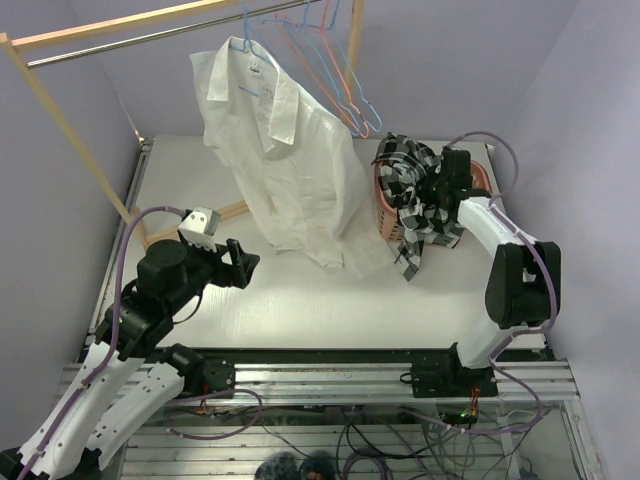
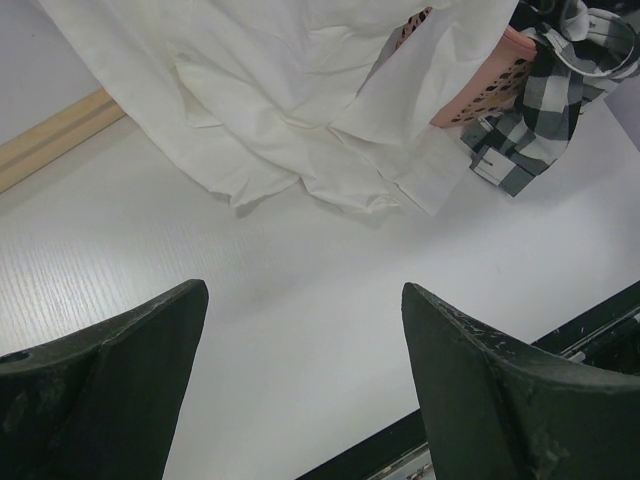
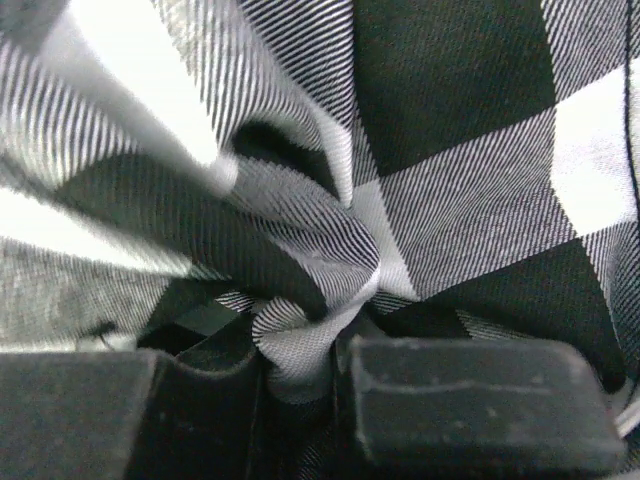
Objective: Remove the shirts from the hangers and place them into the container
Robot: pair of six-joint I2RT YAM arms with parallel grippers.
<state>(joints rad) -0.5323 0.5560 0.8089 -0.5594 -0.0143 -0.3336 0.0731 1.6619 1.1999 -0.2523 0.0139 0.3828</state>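
The checked shirt is bunched over the pink container. My right gripper lowers inside its rim [image 1: 432, 188] next, pressing the fold down before it opens.
A white shirt [image 1: 285, 160] hangs on a light blue hanger [image 1: 250, 55] from the rail, its hem [image 2: 300, 150] resting on the table. The black-and-white checked shirt [image 1: 415, 200] lies bunched over the pink container [image 1: 385, 215], part of it spilling down the front. My right gripper [image 1: 440, 190] is over the container, shut on a fold of the checked shirt [image 3: 300, 350]. Raised over the table's left, my left gripper [image 1: 243, 262] stands open, facing the white shirt, nothing between its fingers [image 2: 500, 390]. The pink container [image 2: 480, 85] shows behind the white hem.
Several bare hangers [image 1: 340, 70], blue and pink, hang on the metal rail [image 1: 150, 35] of a wooden rack [image 1: 70, 120]. One rack foot [image 2: 55, 135] lies along the table at the left. Purple walls close in both sides.
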